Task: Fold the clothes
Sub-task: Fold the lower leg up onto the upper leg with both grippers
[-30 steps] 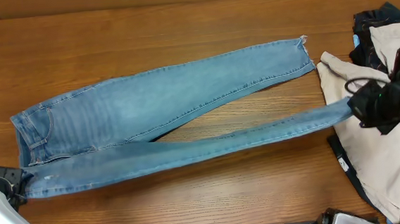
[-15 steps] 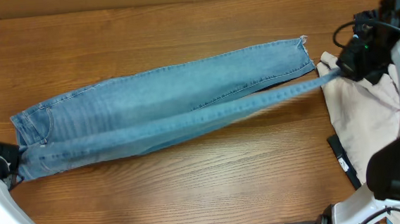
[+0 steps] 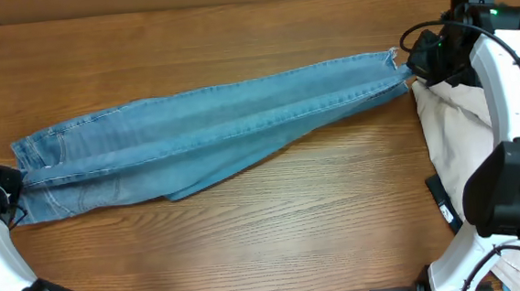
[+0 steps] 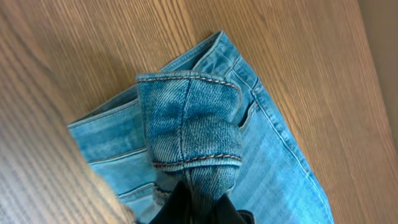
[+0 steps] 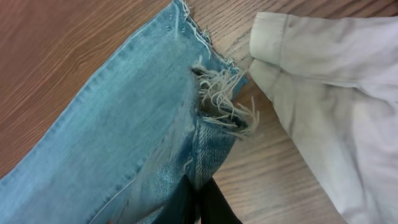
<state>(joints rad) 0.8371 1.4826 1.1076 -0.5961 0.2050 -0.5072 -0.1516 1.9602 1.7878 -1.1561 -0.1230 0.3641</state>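
Observation:
My right gripper carries the frayed hem down and away from my base over the upper leg's hem (image 3: 398, 65) (image 5: 216, 53) next, before it opens.
Light blue jeans (image 3: 213, 130) lie stretched across the wooden table, one leg laid over the other. My left gripper (image 3: 10, 186) is shut on the waistband at the far left; in the left wrist view the bunched waistband (image 4: 189, 124) rises from the fingers (image 4: 202, 208). My right gripper (image 3: 411, 72) is shut on the frayed hem of the near leg at the right end, over the far leg's hem. The right wrist view shows the frayed hem (image 5: 217, 99) held by the fingers (image 5: 199, 208).
A cream garment (image 3: 471, 149) lies at the right edge beside the hems, also in the right wrist view (image 5: 336, 81). Dark clothes (image 3: 472, 34) sit behind it. The table (image 3: 294, 235) is bare wood in front.
My right gripper has carried the near leg up and over, from the front right onto the far leg. The left gripper kept hold of the waistband, which folded over.

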